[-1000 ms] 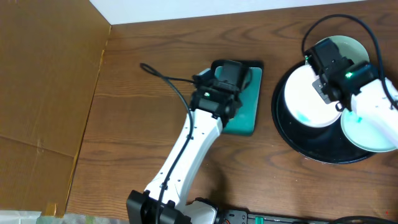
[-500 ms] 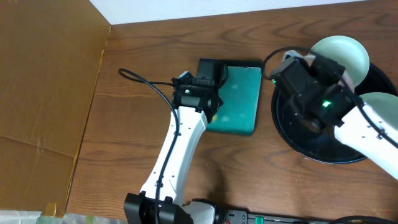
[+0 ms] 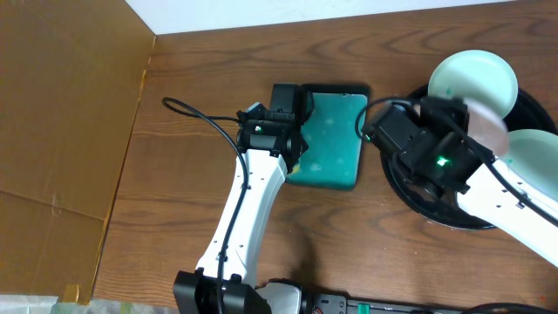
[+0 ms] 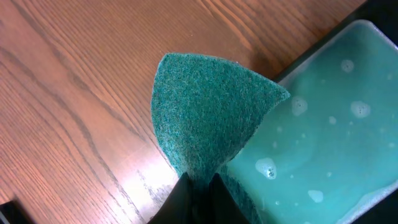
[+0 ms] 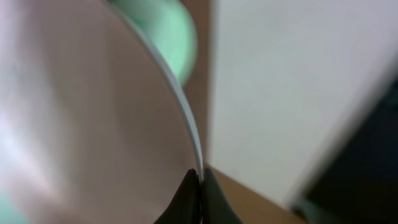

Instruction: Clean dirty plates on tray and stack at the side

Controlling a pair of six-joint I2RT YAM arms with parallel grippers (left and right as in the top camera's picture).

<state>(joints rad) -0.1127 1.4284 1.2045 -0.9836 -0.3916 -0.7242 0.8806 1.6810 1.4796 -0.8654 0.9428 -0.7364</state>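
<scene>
Next I will carry the white plate (image 3: 491, 131) with my right gripper to the right in the overhead view, past the tray (image 3: 453, 216), down onto wood, since other plates occupy the tray.
My left gripper (image 4: 199, 182) is shut on a green scouring pad (image 4: 208, 115). It holds the pad over the wood at the left edge of the teal dish (image 4: 323, 130); in the overhead view this gripper (image 3: 286, 96) is at that dish's left rim. My right gripper (image 5: 200, 177) is shut on the rim of a white plate (image 5: 87, 124) and holds it tilted on edge above the black tray (image 3: 453, 216). In the overhead view that plate (image 3: 491, 131) is a blur beside the right gripper (image 3: 466, 120). Two more plates lie on the tray, one at the back (image 3: 475, 77) and one at the right (image 3: 536, 153).
The teal dish (image 3: 336, 139) with a black rim holds soapy water and stands between the arms. A brown cardboard sheet (image 3: 61, 113) covers the left of the table. The left arm's cable (image 3: 205, 122) loops over the wood. The white wall runs along the back.
My right gripper has lifted one plate off the tray and tipped it on edge, swinging the arm leftward. My left gripper has moved left from over the dish to its left edge with the pad.
</scene>
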